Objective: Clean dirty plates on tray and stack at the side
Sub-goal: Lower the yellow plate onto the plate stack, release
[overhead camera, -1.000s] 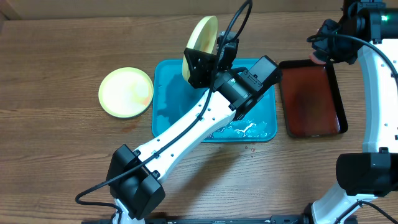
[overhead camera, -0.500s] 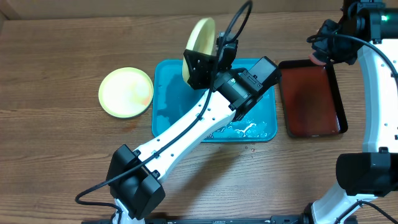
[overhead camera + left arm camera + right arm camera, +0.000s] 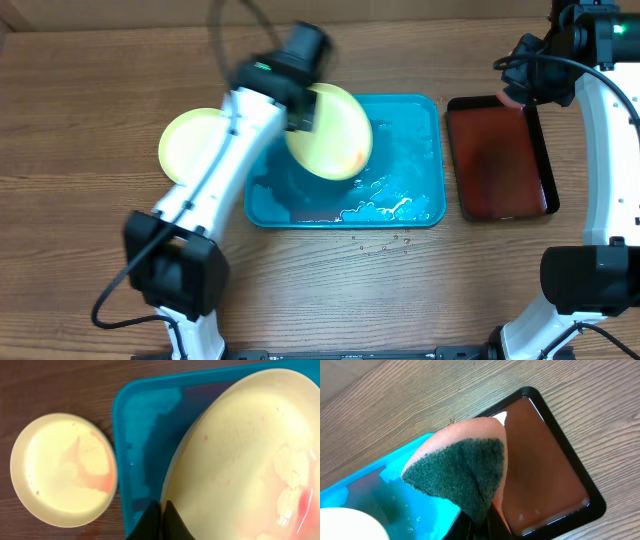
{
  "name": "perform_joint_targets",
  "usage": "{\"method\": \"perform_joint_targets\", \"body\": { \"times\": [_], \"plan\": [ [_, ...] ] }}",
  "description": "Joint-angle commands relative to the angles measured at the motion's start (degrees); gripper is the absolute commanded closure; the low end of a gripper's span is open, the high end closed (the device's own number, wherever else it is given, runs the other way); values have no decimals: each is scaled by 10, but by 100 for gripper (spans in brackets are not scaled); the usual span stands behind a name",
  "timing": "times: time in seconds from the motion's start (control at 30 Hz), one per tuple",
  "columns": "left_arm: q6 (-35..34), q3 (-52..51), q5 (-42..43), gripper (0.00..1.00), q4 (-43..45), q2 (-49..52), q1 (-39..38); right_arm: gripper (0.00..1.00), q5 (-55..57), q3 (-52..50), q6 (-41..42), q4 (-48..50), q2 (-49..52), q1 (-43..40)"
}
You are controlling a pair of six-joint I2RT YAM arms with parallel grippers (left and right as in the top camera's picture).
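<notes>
My left gripper goes left in the overhead view and down next, to release atop the second plate (image 3: 190,148) (image 3: 64,470), since that lies below it on that side.
My left gripper (image 3: 163,510) is shut on the rim of a pale yellow-green plate (image 3: 330,132), holding it tilted over the left half of the teal tray (image 3: 420,110). That plate (image 3: 250,460) has pink smears on its right part. A second yellow-green plate (image 3: 192,146) lies on the table left of the tray; it shows in the left wrist view (image 3: 62,467) with a pink smear. My right gripper (image 3: 482,515) is shut on a sponge (image 3: 465,467) with a green scouring face, above the gap between the tray and the dark-red tray. No blue-white plate is in view.
A dark-red black-rimmed tray (image 3: 500,160) lies right of the teal tray, with liquid in it (image 3: 540,470). Foamy water pools in the teal tray (image 3: 385,208). Small droplets dot the table in front of it (image 3: 385,243).
My left arm has swung left and lowered. The plate went from edge-up behind the tray's back edge to tilted over its left half. The right arm has not moved.
</notes>
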Motion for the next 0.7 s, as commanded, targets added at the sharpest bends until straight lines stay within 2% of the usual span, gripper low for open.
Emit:
{"method": "perform_joint_targets", "body": {
  "times": [0.0,0.17,0.3,0.53,0.67],
  "plan": [
    [25,-1,136,96,-2,-13,126,96,1,6,-2,3,-5,-4],
    [21,-29,158,96,9,-3,270,96,0,6,-2,2,-5,-4],
    [-16,-109,172,96,66,4,373,96,1,6,-2,3,-5,-4],
    [-17,-236,188,96,177,4,442,96,1,6,-2,2,-5,-4],
    [-16,-268,211,96,224,4,446,96,1,6,-2,3,-5,-4]
  ]
}}
